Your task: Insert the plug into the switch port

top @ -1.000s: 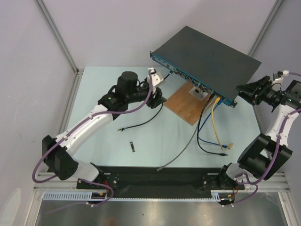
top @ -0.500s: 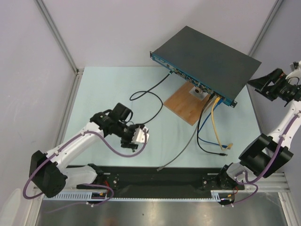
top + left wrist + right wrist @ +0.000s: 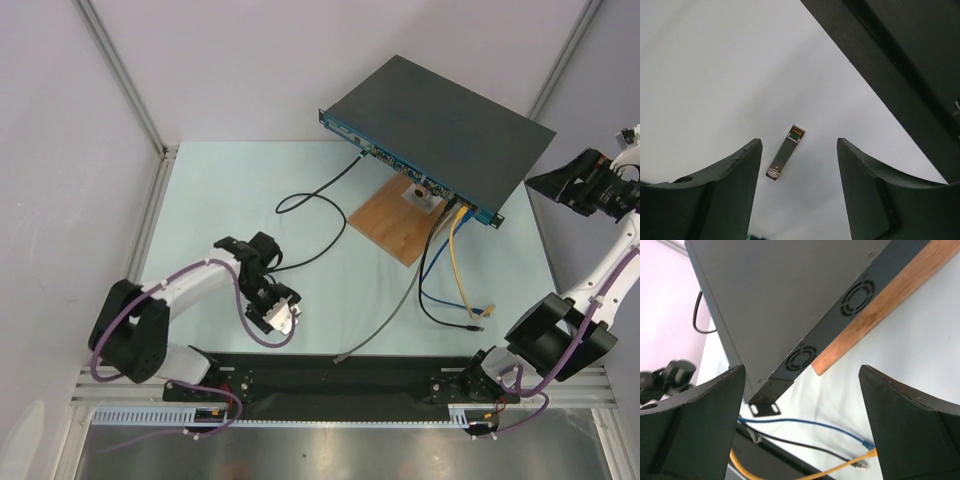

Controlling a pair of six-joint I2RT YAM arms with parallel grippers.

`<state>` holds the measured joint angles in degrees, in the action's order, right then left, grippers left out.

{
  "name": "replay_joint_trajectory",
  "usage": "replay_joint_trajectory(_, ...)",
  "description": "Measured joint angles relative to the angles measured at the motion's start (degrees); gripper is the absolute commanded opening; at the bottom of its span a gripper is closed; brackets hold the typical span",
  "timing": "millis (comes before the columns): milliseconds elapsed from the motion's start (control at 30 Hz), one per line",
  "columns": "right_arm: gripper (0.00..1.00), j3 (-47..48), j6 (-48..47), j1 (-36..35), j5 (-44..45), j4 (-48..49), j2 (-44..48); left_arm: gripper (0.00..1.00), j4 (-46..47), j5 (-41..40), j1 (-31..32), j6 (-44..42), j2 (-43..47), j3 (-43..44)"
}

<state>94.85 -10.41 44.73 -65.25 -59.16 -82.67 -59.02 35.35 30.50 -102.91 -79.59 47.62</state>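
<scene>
The end of the plug module (image 3: 785, 159) opposite the green-and-gold one should be between the fingers of my left gripper next, so my gripper should lower around it and then close.
The switch (image 3: 440, 115) is a flat black box with a narrow blue front face (image 3: 385, 155), raised at the back right. A thin black cable (image 3: 300, 200) runs from a front socket and loops over the table. A small silver plug module (image 3: 785, 159) with a green and gold end lies flat on the table. My left gripper (image 3: 799, 142) is open and hovers just above it, the module nearer the left finger; the gripper (image 3: 278, 312) hides it in the top view. My right gripper (image 3: 548, 183) is open and empty, off the switch's right end (image 3: 805, 300).
A brown wooden board (image 3: 395, 222) lies under the switch front. Blue, yellow and black cables (image 3: 455, 280) hang from the right sockets onto the table, and a grey cable (image 3: 385, 315) runs to the near edge. A black rail (image 3: 340, 375) crosses the front.
My left arm has pulled back from the switch front to the near left, over the module. The black cable stays in the switch. My right gripper has drawn away to the right.
</scene>
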Motion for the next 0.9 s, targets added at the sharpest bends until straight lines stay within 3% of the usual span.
replay_joint_trajectory(533, 1.0, 5.77, -4.87, 0.0, -0.13, -8.55, 1.27, 0.54, -0.22, -3.23, -2.29, -7.32, -16.52, 8.15)
replay_joint_trajectory(633, 1.0, 6.16, -4.87, 0.0, -0.17, -8.98, 1.27, 0.48, -0.13, -4.07, -3.63, -8.28, -18.25, 8.15)
replay_joint_trajectory(900, 1.0, 6.16, -2.86, -0.15, -0.57, -7.85, 1.27, 0.18, 0.66, -3.87, -4.66, -8.9, -18.29, 8.31)
